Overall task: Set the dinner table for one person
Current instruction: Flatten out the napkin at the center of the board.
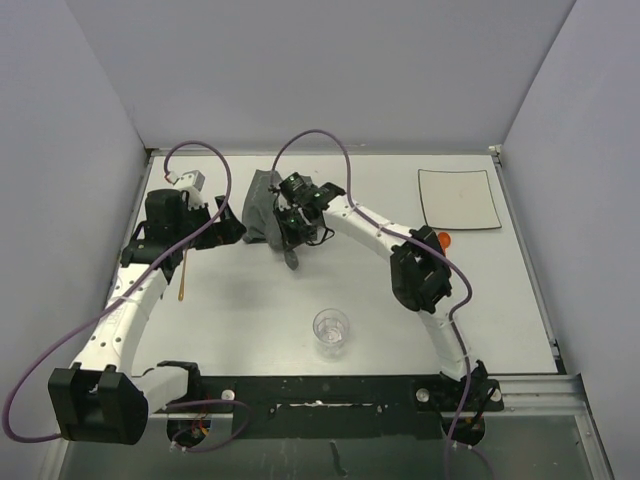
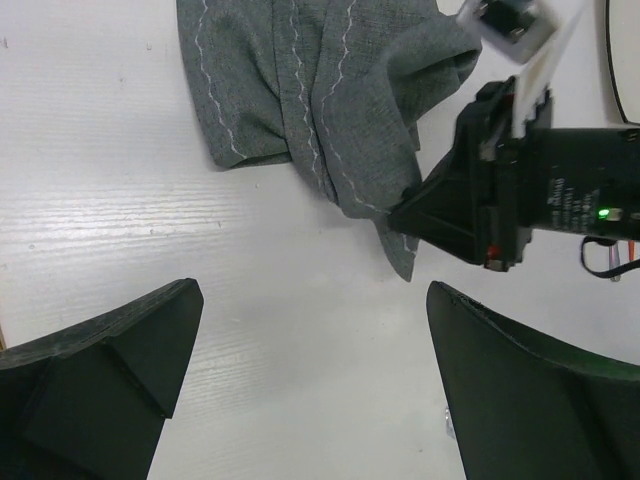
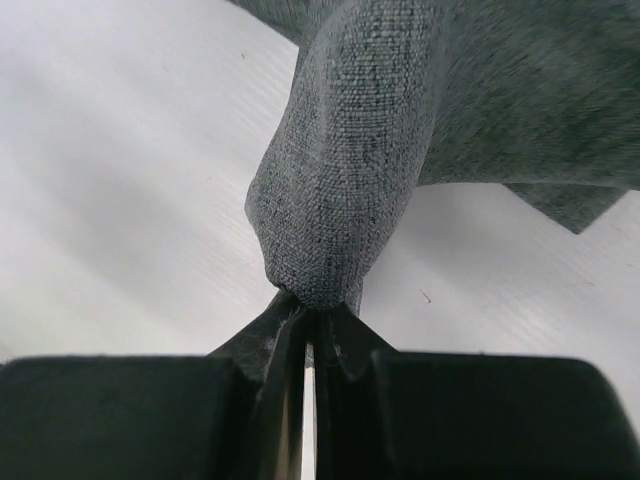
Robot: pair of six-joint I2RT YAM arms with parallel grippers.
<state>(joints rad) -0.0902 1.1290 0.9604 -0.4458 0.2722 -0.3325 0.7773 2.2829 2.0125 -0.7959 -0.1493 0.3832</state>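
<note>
The placemat (image 1: 260, 205) lies crumpled, so my right gripper needs to lift the bunched fold outward and across toward the white square plate next, then open there.
The dinner table (image 1: 250, 310) is a wide white top. A dark grey stitched placemat (image 1: 260, 205) lies crumpled at its back middle. My right gripper (image 1: 289, 232) is shut on a bunched fold at the placemat's near edge. In the right wrist view the fingers (image 3: 310, 305) pinch a wad of the cloth (image 3: 345, 180). My left gripper (image 1: 222, 226) stands just left of the placemat, open and holding nothing. The left wrist view has its fingers (image 2: 312, 300) wide apart over bare table, with the placemat (image 2: 320, 100) and the right gripper (image 2: 445, 215) beyond.
A white square plate (image 1: 458, 198) lies at the back right, with a small orange thing (image 1: 444, 240) near its front edge. A clear glass (image 1: 331, 330) stands near the front middle. A thin wooden stick (image 1: 184, 275) lies beside the left arm.
</note>
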